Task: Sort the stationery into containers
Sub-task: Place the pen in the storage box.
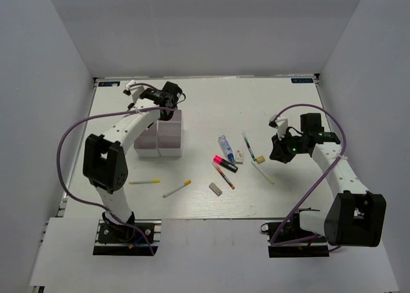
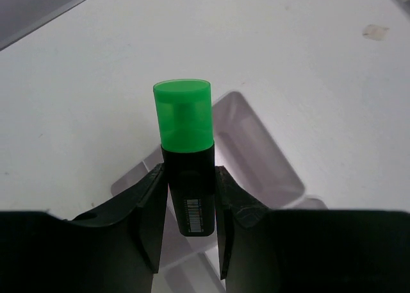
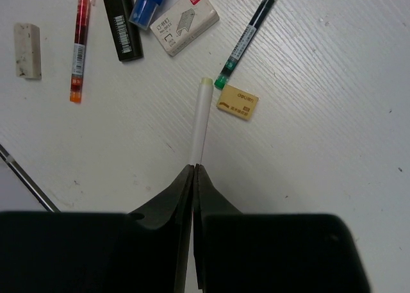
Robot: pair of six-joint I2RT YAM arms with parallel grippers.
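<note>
My left gripper will next move outward and release the highlighter over the organizer's far section (image 2: 254, 150). That section is empty and lies to the gripper's right in the wrist view.
My left gripper (image 2: 187, 177) is shut on a green-capped, black-bodied highlighter (image 2: 186, 152) and holds it cap forward over the white compartment organizer (image 2: 256, 152). In the top view that gripper (image 1: 168, 110) is at the organizer's (image 1: 168, 139) far edge. My right gripper (image 3: 194, 168) is shut and empty, well above the table and to the side of a white pen (image 3: 199, 123) that lies on it. In the top view it (image 1: 280, 150) is right of the loose stationery.
On the table lie a green pen (image 3: 246, 40), beige eraser (image 3: 237, 102), white box of staples, blue-capped tube (image 3: 147, 4), pink highlighter (image 1: 225, 163), red pen (image 3: 77, 43) and grey eraser (image 3: 27, 41). Two white/yellow pens (image 1: 145, 181) (image 1: 177, 188) lie near the front left.
</note>
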